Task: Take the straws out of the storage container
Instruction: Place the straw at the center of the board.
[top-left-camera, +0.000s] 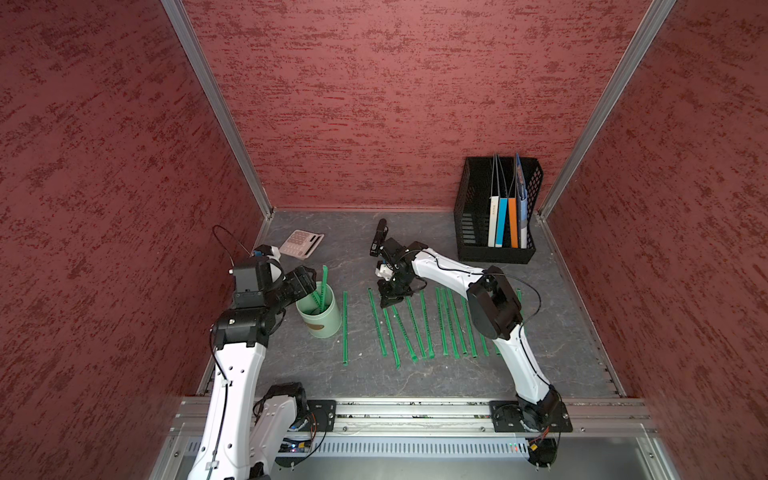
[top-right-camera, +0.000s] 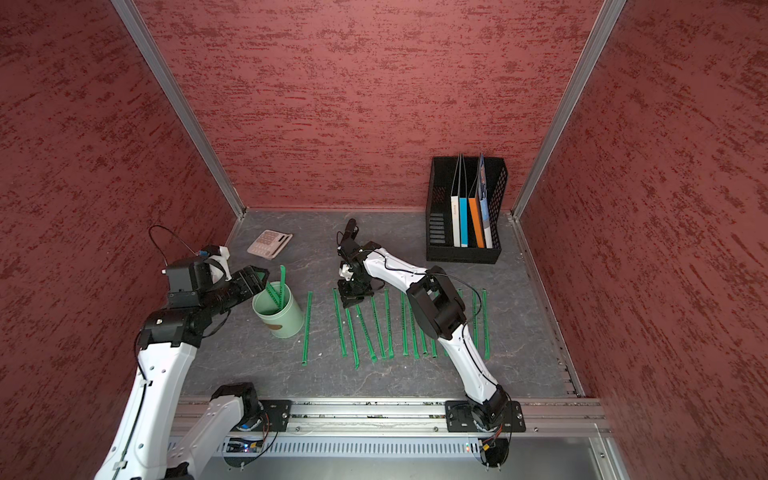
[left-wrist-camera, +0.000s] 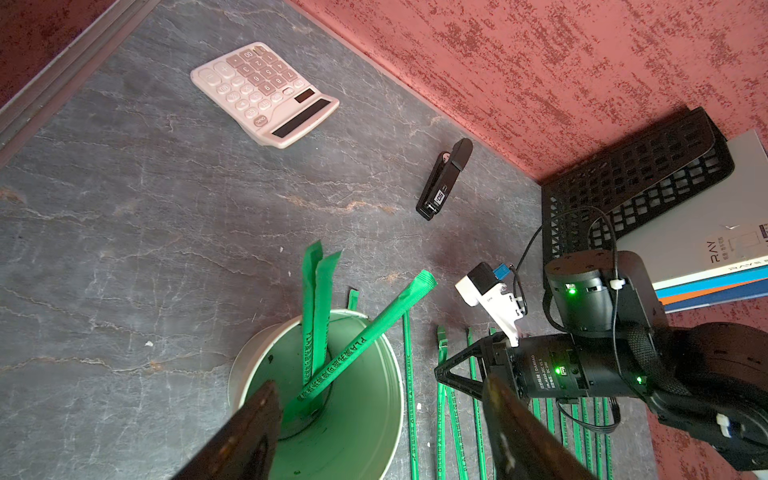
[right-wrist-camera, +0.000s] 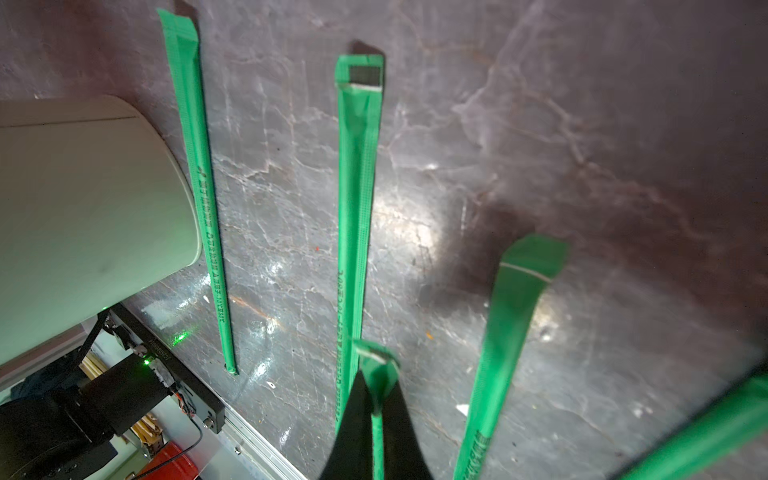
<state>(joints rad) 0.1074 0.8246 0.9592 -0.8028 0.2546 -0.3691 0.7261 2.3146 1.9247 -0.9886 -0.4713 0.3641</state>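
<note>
I should slide my right gripper outward from the cup (top-left-camera: 322, 322), releasing the straw between its neighbours on the bare table, as its near end sticks out past theirs.
The storage container, a pale mint cup (top-left-camera: 322, 322) (top-right-camera: 284, 322) (left-wrist-camera: 357, 419), stands upright left of centre, and its side (right-wrist-camera: 83, 199) also shows in the right wrist view. Three green straws (top-left-camera: 322, 291) (left-wrist-camera: 318, 316) lean inside it. My left gripper (top-left-camera: 305, 282) (left-wrist-camera: 382, 436) is open at the cup's rim, one finger over the mouth and one outside. Several straws (top-left-camera: 419, 324) (top-right-camera: 386, 324) lie in a row on the table. My right gripper (top-left-camera: 390, 300) (right-wrist-camera: 376, 399) is shut on the end of one straw (right-wrist-camera: 376, 361), low over the row's left part.
A pink calculator (top-left-camera: 301, 244) and a black stapler (top-left-camera: 379, 237) lie behind the cup and the row. A black mesh file rack (top-left-camera: 471, 224) with books stands at the back right. Red walls close in the left, back and right sides.
</note>
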